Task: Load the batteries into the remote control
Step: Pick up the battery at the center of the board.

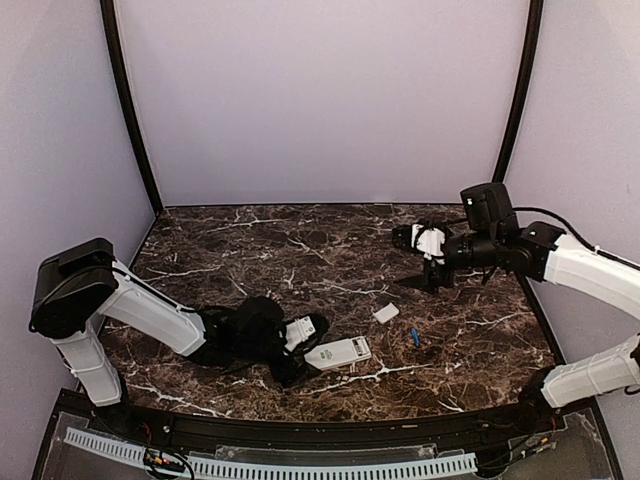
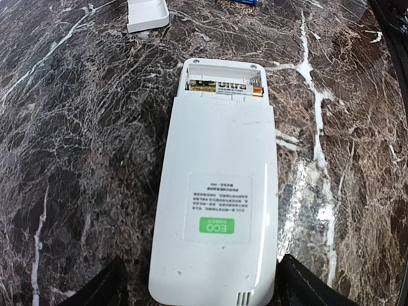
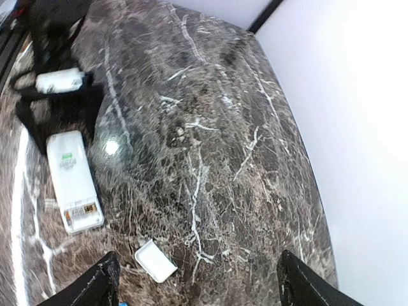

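The blue battery [image 1: 415, 338] [image 3: 122, 304] is still outside the bay, below my right gripper and nearer my base, so I will turn my right gripper back and down onto it next.
The remote control [image 2: 217, 204] lies face down on the marble, its back label up and its battery bay open at the far end. One battery [image 2: 233, 87] with a gold tip lies in the bay. My left gripper [image 2: 204, 288] is open, its fingers [image 2: 105, 287] standing either side of the remote's near end. A blue battery [image 1: 414, 338] lies loose on the table to the right of the remote [image 1: 338, 352]. My right gripper [image 3: 199, 284] hangs open and empty above the table at the right rear, well away from both.
A small flat white square plate [image 1: 386, 313] lies between the remote and the right arm, also in the right wrist view [image 3: 155, 261]. The table's dark front rail [image 1: 300, 430] runs along the near edge. Lilac walls close the back and sides.
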